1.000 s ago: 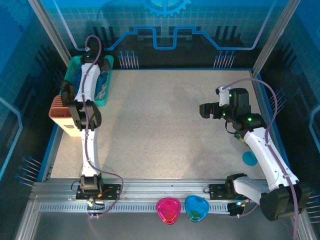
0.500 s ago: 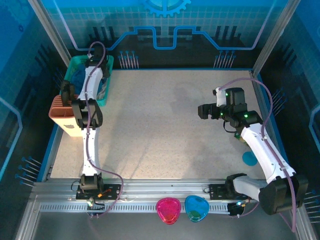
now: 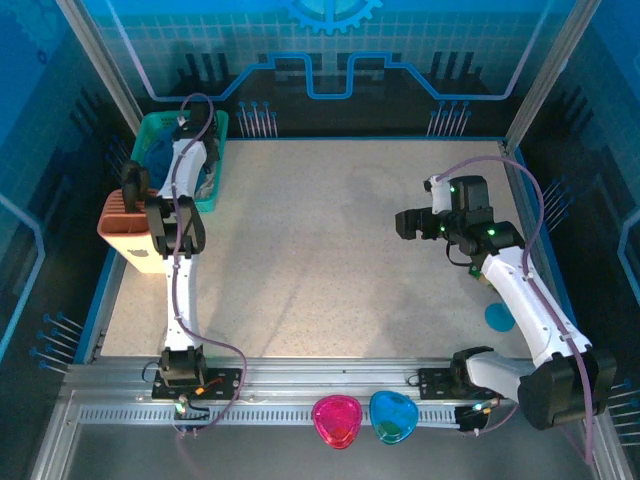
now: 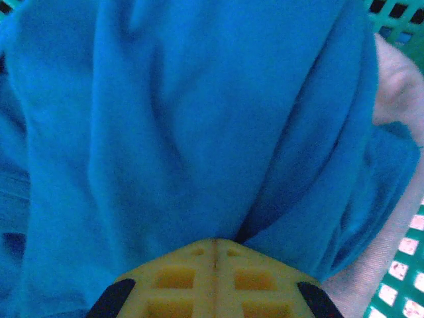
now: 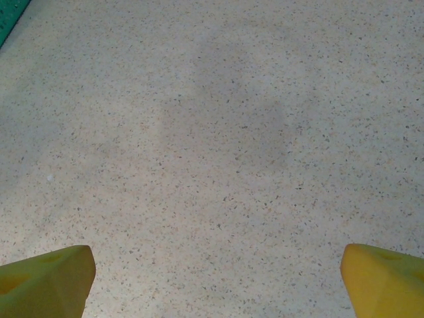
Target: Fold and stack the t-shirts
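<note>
I will raise my left gripper above the basket's rim toward the bare table and open it with nothing in it, because the t-shirt already lies inside the basket [image 3: 215,190] and the gripper's fingers are shut without holding it.
A teal-blue t-shirt [image 4: 199,119] lies bunched in the green basket [image 3: 215,190] at the table's far left corner, and a patch of it [image 3: 160,155] shows beside the left arm from above. My left gripper [image 4: 215,242] is down in the basket with its yellow fingers pressed together. It is shut with nothing held between them, and the t-shirt lies loose at their tip. My right gripper [image 3: 408,222] hovers over bare table at the right. It is open, with its fingertips [image 5: 59,278] far apart and nothing between them.
A pale cloth [image 4: 397,86] lies under the t-shirt against the basket wall [image 4: 397,13]. An orange bin [image 3: 122,225] stands just in front of the basket. A blue disc [image 3: 498,317] lies near the right arm. Pink [image 3: 337,420] and blue [image 3: 394,416] heart-shaped dishes sit on the front rail.
My left arm reached a little deeper into the basket and its gripper stayed shut. My right arm shifted slightly, then held still, still open.
</note>
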You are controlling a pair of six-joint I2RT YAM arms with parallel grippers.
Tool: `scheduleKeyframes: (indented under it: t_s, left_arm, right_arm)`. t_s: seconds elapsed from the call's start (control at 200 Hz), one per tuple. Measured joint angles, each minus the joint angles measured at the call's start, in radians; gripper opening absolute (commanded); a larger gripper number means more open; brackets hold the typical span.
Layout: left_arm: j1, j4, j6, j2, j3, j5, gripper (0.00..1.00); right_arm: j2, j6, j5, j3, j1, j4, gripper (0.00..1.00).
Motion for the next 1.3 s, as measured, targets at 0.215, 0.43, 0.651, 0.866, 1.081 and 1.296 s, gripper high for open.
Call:
scheduleKeyframes:
  t_s: [0.215, 0.43, 0.651, 0.866, 1.081, 1.296]
  left_arm:
    - [-0.007, 0.011, 0.005, -0.113, -0.075, 0.015, 0.00]
    - [-0.061, 0.003, 0.008, -0.393, -0.074, 0.067, 0.00]
    - [-0.177, -0.072, 0.005, -0.649, -0.067, 0.129, 0.00]
    - [-0.284, -0.171, 0.006, -0.715, -0.067, 0.101, 0.29]
    - [-0.270, -0.210, 0.006, -0.615, -0.071, 0.031, 0.84]
    - [-0.243, -0.206, -0.006, -0.404, -0.066, 0.000, 0.99]
  right_arm:
    - [-0.003, 0.000, -0.004, 0.000, 0.000, -0.001, 0.96]
    - [-0.059, 0.000, -0.020, -0.009, 0.002, 0.001, 0.96]
    - [-0.127, 0.000, -0.026, -0.037, 0.006, 0.006, 0.97]
    - [-0.171, 0.003, -0.031, -0.047, 0.006, 0.011, 0.98]
    - [-0.176, 0.004, -0.050, -0.047, 0.006, 0.012, 0.99]
    - [-0.176, 0.004, -0.052, -0.047, 0.006, 0.012, 1.00]
